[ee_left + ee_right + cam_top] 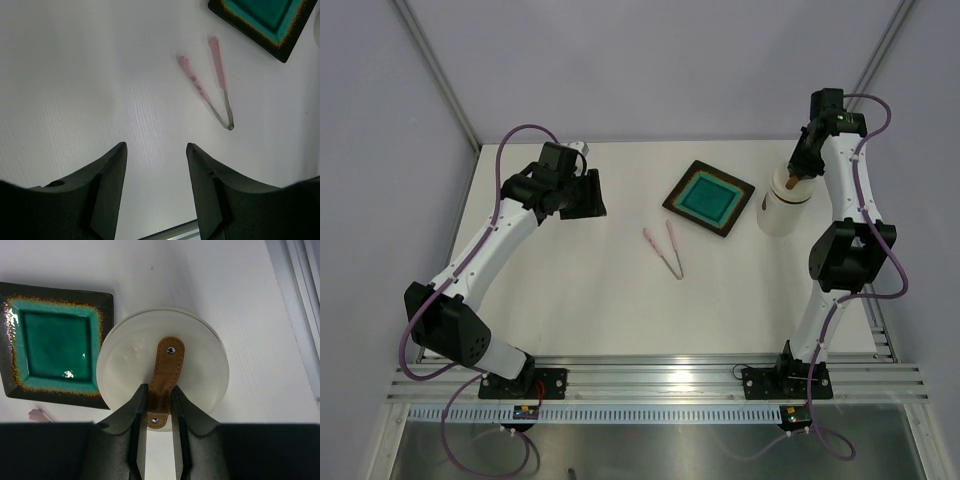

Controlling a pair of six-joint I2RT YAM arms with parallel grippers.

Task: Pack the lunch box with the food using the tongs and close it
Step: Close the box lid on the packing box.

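My right gripper lowers next until the lid rests on the tub's rim, then releases the strap handle, because the lid still hangs above the tub.
The lunch box, a white round tub, stands at the right of the table with its flat lid held just above it. My right gripper is shut on the lid's brown strap handle, coming down from above. The pink tongs lie flat mid-table with their joined end toward me, and show in the left wrist view too. My left gripper hangs open and empty over bare table at the back left, well away from the tongs. No food is in view.
A black square tray with a teal centre lies just left of the tub, nothing on it. The aluminium rail runs along the near edge, and the table's right edge lies close beside the tub.
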